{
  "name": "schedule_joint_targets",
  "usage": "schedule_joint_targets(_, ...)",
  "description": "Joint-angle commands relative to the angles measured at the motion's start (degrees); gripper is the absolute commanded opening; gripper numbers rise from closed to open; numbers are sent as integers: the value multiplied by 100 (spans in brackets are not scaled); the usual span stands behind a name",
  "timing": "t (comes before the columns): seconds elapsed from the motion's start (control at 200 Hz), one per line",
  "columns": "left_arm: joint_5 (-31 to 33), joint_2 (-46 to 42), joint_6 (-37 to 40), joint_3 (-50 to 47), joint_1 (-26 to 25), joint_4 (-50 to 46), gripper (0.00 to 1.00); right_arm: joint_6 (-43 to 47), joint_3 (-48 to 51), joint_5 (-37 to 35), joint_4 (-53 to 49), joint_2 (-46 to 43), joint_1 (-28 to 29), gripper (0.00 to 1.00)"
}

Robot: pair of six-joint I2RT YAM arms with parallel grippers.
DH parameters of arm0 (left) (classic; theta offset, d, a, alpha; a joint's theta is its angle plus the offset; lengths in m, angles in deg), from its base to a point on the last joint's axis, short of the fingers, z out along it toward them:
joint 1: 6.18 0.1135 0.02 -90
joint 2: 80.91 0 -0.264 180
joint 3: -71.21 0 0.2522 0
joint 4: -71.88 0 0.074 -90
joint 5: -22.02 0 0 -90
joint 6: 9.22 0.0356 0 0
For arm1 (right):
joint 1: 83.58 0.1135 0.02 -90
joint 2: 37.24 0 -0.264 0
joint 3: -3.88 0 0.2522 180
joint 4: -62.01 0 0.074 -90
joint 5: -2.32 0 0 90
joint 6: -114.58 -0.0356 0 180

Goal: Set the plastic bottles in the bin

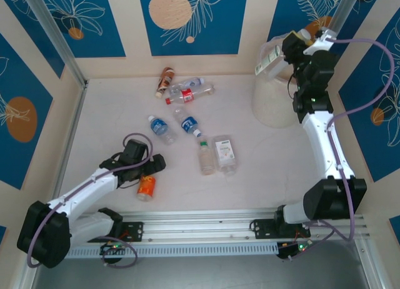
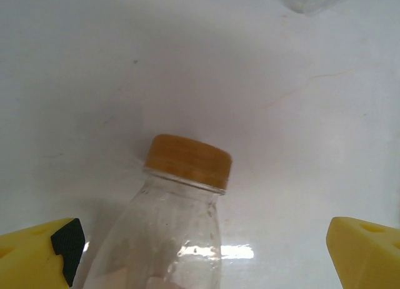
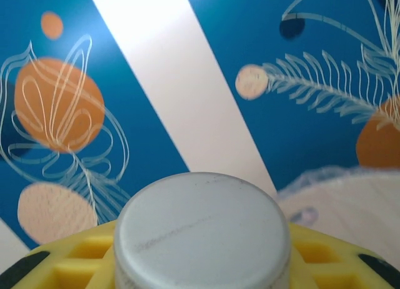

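Observation:
The white-capped bottle (image 3: 203, 229) should go down toward the cream bin's opening (image 3: 350, 220) in my right gripper and be released there, because the bag's rim still shows beside the held bottle.
Several plastic bottles lie on the white table: a brown one (image 1: 165, 80), a red-labelled one (image 1: 184, 95), two blue-labelled ones (image 1: 161, 129) (image 1: 189, 124) and a flat clear one (image 1: 224, 154). An orange-labelled bottle (image 1: 146, 187) lies under my left gripper (image 1: 149, 171). In the left wrist view its orange cap (image 2: 187, 161) points away, and the left gripper (image 2: 203, 254) stands open with a yellow finger (image 2: 37, 254) wide on each side. My right gripper (image 1: 294, 48) is shut on a white-capped bottle (image 3: 203, 229), held above the cream bin (image 1: 274, 104) at the far right.
Blue patterned walls close in the table at the back and sides. A metal rail (image 1: 206, 229) runs along the near edge between the arm bases. The bin's thin bag rim (image 3: 350, 189) shows beside the held bottle.

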Motion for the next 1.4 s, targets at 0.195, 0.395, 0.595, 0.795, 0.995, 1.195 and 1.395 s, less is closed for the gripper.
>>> schedule_joint_targets(0.195, 370, -269, -128, -209, -23, -464, 100, 485, -1126, -680, 480, 867, -145, 5)
schedule_joint_targets(0.395, 120, -541, -88, -399, -26, -185, 100, 990, -1892, -1416, -847, 1439, -101, 6)
schedule_joint_targets(0.595, 66, -497, 13, -437, -25, -143, 100, 1041, -2037, -1318, -1641, 1681, -103, 9)
schedule_joint_targets(0.795, -211, -299, 175, -429, -26, 196, 100, 1162, -2398, -930, -2377, 2113, -101, 14)
schedule_joint_targets(0.995, -213, -234, 158, -456, -26, 271, 100, 1263, -3219, -528, -3410, 2756, -109, 24)
schedule_joint_targets(1.195, -228, -226, 123, -500, -31, 355, 100, 920, -4218, 621, -4277, 3428, -186, 54)
schedule_joint_targets(1.395, -307, -177, 157, -535, -33, 386, 100, 600, -4640, 1217, -4388, 3644, -236, 66)
